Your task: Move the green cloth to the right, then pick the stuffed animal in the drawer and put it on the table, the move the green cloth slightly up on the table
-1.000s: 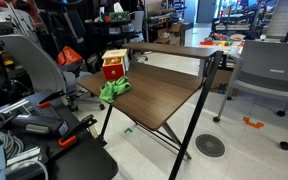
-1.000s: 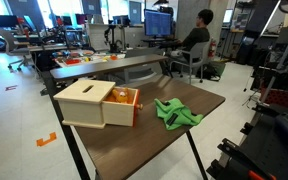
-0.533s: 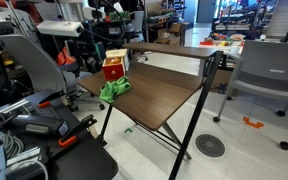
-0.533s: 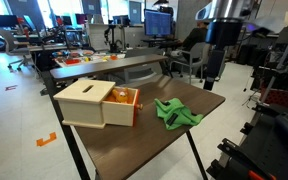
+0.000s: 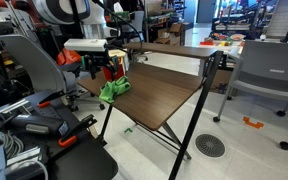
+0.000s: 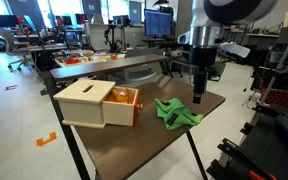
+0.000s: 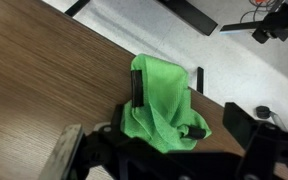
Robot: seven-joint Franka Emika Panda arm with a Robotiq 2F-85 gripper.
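Next, my gripper moves down with fingers still open onto the bunched middle of the green cloth (image 6: 176,112) (image 7: 164,130), because its crumpled fold lies between those fingers.
The green cloth (image 6: 176,112) lies crumpled near the table's edge; it also shows in the other exterior view (image 5: 112,90) and in the wrist view (image 7: 164,105). My gripper (image 6: 198,96) hangs open just above the table beside and over the cloth, holding nothing. In the wrist view its fingers (image 7: 162,152) spread wide on either side of the cloth. A wooden box (image 6: 87,103) stands on the table with its drawer (image 6: 126,103) pulled open. Something orange, the stuffed animal (image 6: 128,96), shows inside the drawer. The box also shows in an exterior view (image 5: 114,66).
The brown wooden table (image 6: 144,140) has bare surface in front of the box and cloth. A person sits at a desk with monitors (image 6: 191,40) behind. Office chairs (image 5: 269,75) and another robot's clutter (image 5: 34,125) stand around the table.
The arm has come into both exterior views and dropped down over the green cloth. The cloth and the box have not moved.
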